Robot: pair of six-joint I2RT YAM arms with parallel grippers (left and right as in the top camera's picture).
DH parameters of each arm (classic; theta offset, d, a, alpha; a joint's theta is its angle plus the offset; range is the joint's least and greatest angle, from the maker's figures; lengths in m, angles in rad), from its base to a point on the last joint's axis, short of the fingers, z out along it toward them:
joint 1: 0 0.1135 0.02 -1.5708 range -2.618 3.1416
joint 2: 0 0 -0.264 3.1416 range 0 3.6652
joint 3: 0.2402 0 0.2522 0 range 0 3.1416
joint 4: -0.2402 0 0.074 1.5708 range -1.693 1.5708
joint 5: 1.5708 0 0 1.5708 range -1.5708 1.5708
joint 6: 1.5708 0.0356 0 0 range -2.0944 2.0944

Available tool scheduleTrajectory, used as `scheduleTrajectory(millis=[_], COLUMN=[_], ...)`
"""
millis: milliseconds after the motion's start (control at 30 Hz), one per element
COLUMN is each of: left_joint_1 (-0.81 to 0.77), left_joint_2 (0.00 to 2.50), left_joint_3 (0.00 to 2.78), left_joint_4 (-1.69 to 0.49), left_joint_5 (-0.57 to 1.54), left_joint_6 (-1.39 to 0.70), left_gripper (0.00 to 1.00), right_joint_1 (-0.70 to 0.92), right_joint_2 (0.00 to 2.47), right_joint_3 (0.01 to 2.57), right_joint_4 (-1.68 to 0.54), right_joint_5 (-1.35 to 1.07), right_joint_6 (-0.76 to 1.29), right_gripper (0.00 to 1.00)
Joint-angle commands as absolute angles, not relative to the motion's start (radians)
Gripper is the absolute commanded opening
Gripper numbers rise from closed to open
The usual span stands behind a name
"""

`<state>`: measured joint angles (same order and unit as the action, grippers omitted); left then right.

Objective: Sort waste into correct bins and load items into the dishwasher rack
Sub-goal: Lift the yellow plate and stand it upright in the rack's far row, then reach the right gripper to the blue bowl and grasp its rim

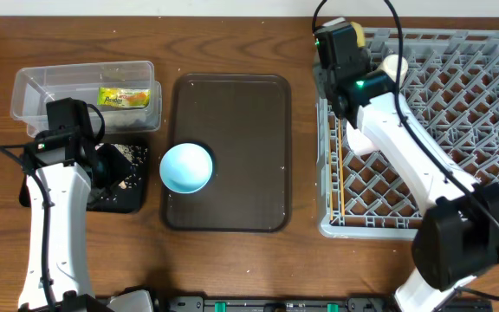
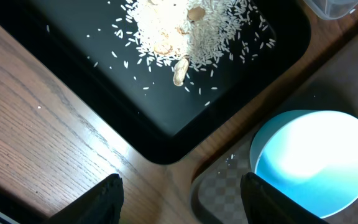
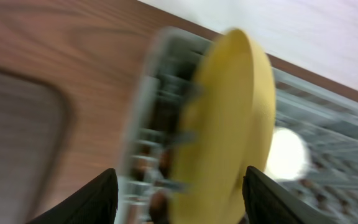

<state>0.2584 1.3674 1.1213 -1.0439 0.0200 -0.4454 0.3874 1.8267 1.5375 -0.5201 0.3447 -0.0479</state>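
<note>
The light blue bowl is the only dish on the serving tray. My right gripper should next lift off the racked yellow plate, go back over the serving tray and move down onto the light blue bowl's rack-side rim.
The yellow-green wrapper [image 1: 124, 97] lies in the clear box [image 1: 33, 91]. Rice scraps [image 2: 185, 28] lie in the black tray [image 2: 104, 87], also in the overhead view [image 1: 126, 201]. My left gripper [image 2: 185, 202] is open and empty, low over the table by the tray's corner, next to the light blue bowl [image 2: 312, 158]. That bowl [image 1: 186, 167] sits on the brown serving tray. My right gripper [image 3: 179, 199] is open, with the yellow plate [image 3: 229, 124] standing on edge between its fingers, at the grey rack's [image 1: 483, 61] left side. Chopsticks [image 1: 342, 178] lie in the rack. A white dish [image 1: 394, 68] sits beside the right arm.
The brown serving tray [image 1: 232, 113] lies in the middle of the table between the bins and the rack. My right arm [image 1: 405, 156] stretches across the rack's left half. The right wrist view is blurred.
</note>
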Motion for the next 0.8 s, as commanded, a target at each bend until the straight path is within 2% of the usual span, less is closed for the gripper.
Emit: scheduleTrajectory(millis=[0,133,300,467,600,767], left_joint_1=[0.262,0.262,0.262,0.262,0.262,0.262], left_joint_2=[1.369,1.369,1.369,1.369,1.369,1.369], left_joint_3=[1.117,1.117,1.117,1.117,1.117,1.117], left_joint_4=[-1.046,-1.046,-1.046,-1.046,-1.046,-1.046], left_joint_5=[0.019,0.019,0.019,0.019,0.019,0.019], left_joint_6=[-0.450,-0.451,-0.450,-0.450,-0.450,-0.450], left_gripper=[0.64,0.64,0.64,0.64,0.63,0.63], right_joint_1=[0.419,0.449,0.524,0.601,0.643,0.697], right_joint_2=[1.766,1.772,1.800,1.852,1.914,1.995], right_joint_3=[1.539,1.539,1.538,1.537,1.537,1.537], right_joint_4=[-0.521,-0.545,-0.575,-0.575,-0.569,-0.541], right_joint_5=[0.022,-0.143,-0.155,-0.154,-0.164,-0.311], right_joint_6=[0.001,0.108,0.146,0.157,0.279,0.322], right_gripper=[0.62,0.62,0.63,0.61,0.61,0.59])
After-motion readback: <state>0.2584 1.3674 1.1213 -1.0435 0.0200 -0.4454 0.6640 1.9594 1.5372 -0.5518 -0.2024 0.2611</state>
